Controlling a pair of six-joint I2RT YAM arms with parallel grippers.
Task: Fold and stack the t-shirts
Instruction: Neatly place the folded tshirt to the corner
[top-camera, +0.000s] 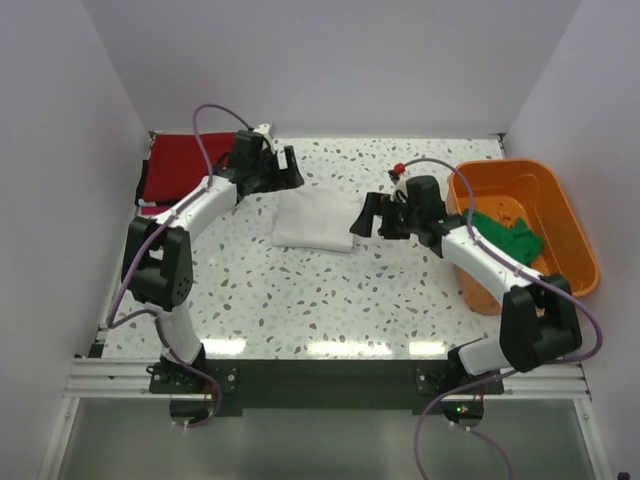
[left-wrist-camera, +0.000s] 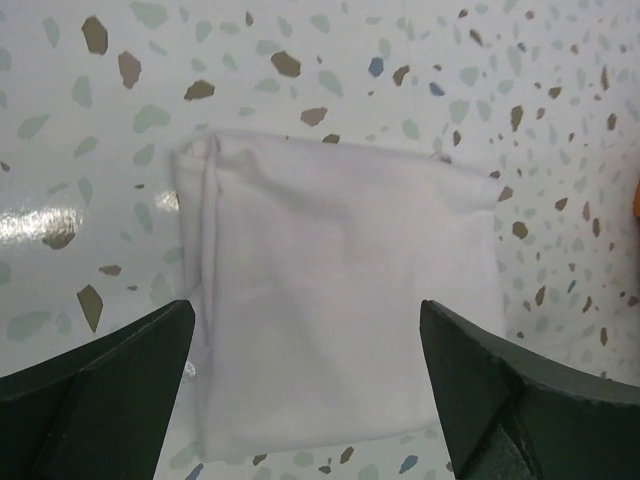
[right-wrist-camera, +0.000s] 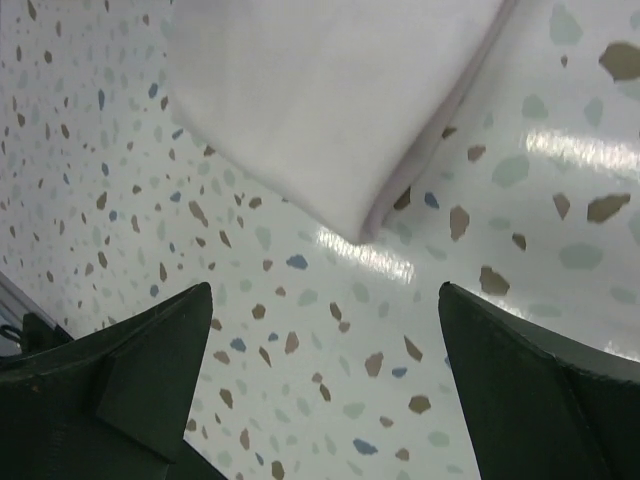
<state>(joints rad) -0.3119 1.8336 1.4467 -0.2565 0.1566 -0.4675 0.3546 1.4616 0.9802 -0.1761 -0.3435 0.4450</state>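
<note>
My left gripper lowers and shifts back toward my base onto the white t-shirt's layered edge (left-wrist-camera: 203, 285) next, since that edge lies below it, to the left in the wrist view.
A white t-shirt (top-camera: 315, 222) lies folded into a rectangle on the speckled table; it also shows in the left wrist view (left-wrist-camera: 340, 220) and the right wrist view (right-wrist-camera: 320, 90). A red t-shirt (top-camera: 182, 165) lies flat at the back left, with a thin dark strip (top-camera: 143, 185) along its left side. A green t-shirt (top-camera: 512, 235) lies crumpled in the orange tub. My left gripper (top-camera: 290, 175) (left-wrist-camera: 305, 310) is open and empty, above the white shirt's far edge. My right gripper (top-camera: 362, 218) (right-wrist-camera: 325, 290) is open and empty, just off the shirt's right corner.
The orange plastic tub (top-camera: 570, 225) stands at the right edge of the table (top-camera: 330, 300). White walls close the back and both sides. A small red-tipped part is fixed to the right gripper.
</note>
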